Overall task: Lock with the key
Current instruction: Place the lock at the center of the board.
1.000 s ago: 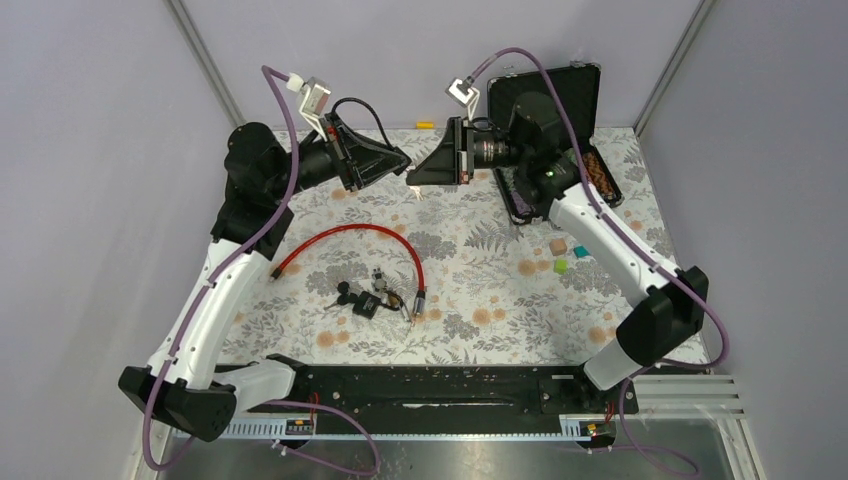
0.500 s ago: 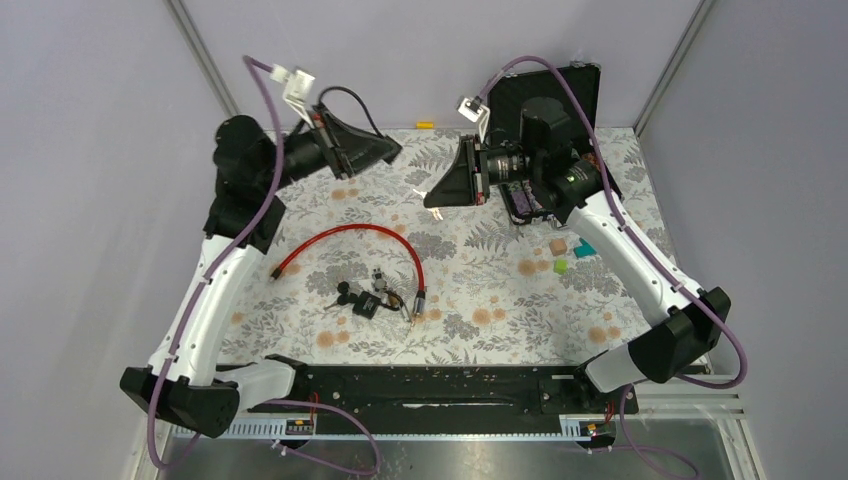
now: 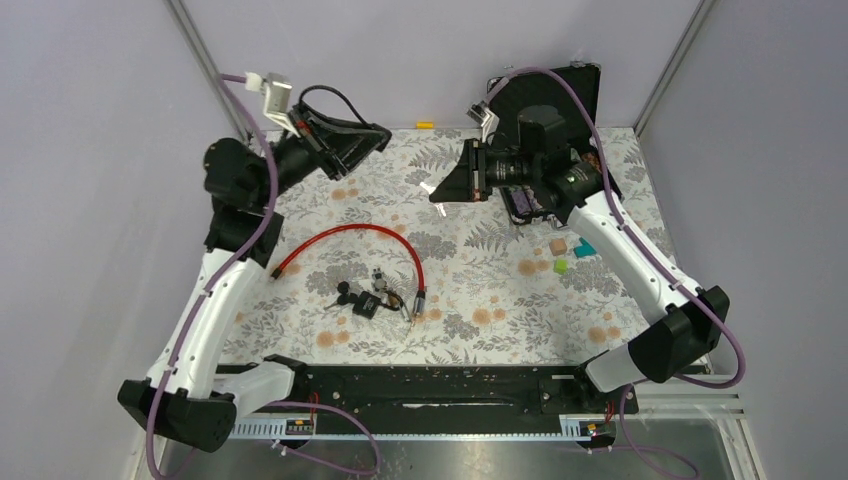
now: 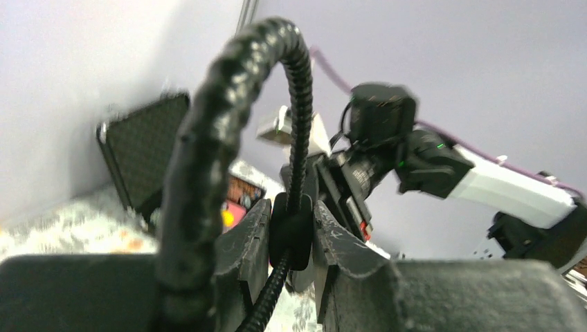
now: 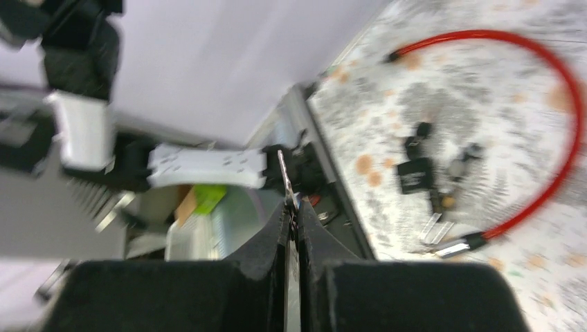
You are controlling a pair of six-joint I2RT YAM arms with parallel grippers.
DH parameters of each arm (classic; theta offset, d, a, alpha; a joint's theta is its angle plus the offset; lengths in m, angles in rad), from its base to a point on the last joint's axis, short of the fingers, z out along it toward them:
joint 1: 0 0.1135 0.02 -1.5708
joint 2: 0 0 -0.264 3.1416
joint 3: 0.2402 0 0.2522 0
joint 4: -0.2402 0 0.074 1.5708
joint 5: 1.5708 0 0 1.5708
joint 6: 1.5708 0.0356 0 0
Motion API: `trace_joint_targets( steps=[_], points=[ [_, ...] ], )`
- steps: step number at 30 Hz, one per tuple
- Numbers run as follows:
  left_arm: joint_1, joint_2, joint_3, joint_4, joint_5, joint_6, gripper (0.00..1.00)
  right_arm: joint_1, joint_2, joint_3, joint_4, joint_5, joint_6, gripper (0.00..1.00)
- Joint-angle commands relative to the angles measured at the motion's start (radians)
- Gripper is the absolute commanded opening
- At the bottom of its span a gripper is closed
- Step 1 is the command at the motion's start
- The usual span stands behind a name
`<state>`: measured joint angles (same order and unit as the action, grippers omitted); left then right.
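Note:
Next, my right gripper shifts toward the open black case and lowers, fingertips tilting downward, onto the flowered cloth (image 3: 485, 232) beside it, where space is empty.
My left gripper (image 4: 291, 207) is shut on the black lock body (image 4: 291, 238) of a black braided cable lock (image 4: 294, 97), held high over the table's far left (image 3: 375, 138). Its cable loops up behind the fingers (image 3: 325, 97). My right gripper (image 5: 292, 207) is shut on a thin metal key (image 5: 284, 169), whose blade sticks out past the fingertips. In the top view the right gripper (image 3: 437, 192) points left, a gap away from the left gripper and lower.
A red cable (image 3: 350, 233) lies curved on the flowered cloth, with spare keys and a small black lock (image 3: 365, 300) under it. An open black case (image 3: 560, 100) stands at the back right. Small coloured cubes (image 3: 560, 255) lie near the right arm.
The two grippers were nearly tip to tip and have drawn apart. The left one rose and swung back left with the black lock; the right one pulled right with the key.

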<state>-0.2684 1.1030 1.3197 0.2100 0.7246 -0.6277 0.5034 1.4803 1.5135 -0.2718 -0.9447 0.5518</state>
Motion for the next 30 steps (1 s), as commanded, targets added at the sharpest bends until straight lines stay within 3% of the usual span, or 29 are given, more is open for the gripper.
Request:
trace_joint_targets(
  steps=[1, 6, 11, 20, 25, 30],
  points=[
    [-0.055, 0.063, -0.126, 0.015, -0.100, 0.054, 0.00, -0.009, -0.026, -0.069, -0.075, 0.454, -0.088, 0.00],
    [-0.169, 0.255, -0.207, 0.009, -0.210, 0.062, 0.00, -0.011, -0.003, -0.202, 0.018, 0.738, -0.083, 0.00],
    [-0.220, 0.518, -0.177, 0.029, -0.183, 0.049, 0.00, -0.024, 0.068, -0.308, 0.111, 0.979, -0.101, 0.00],
    [-0.262, 0.916, 0.062, -0.050, -0.159, -0.049, 0.00, -0.073, 0.260, -0.302, 0.207, 1.066, -0.152, 0.00],
    [-0.284, 1.022, 0.147, -0.131, -0.179, -0.052, 0.14, -0.089, 0.348, -0.266, 0.226, 1.066, -0.156, 0.00],
    [-0.283, 1.045, 0.171, -0.195, -0.222, -0.035, 0.39, -0.104, 0.433, -0.200, 0.185, 1.046, -0.139, 0.00]
  ],
)
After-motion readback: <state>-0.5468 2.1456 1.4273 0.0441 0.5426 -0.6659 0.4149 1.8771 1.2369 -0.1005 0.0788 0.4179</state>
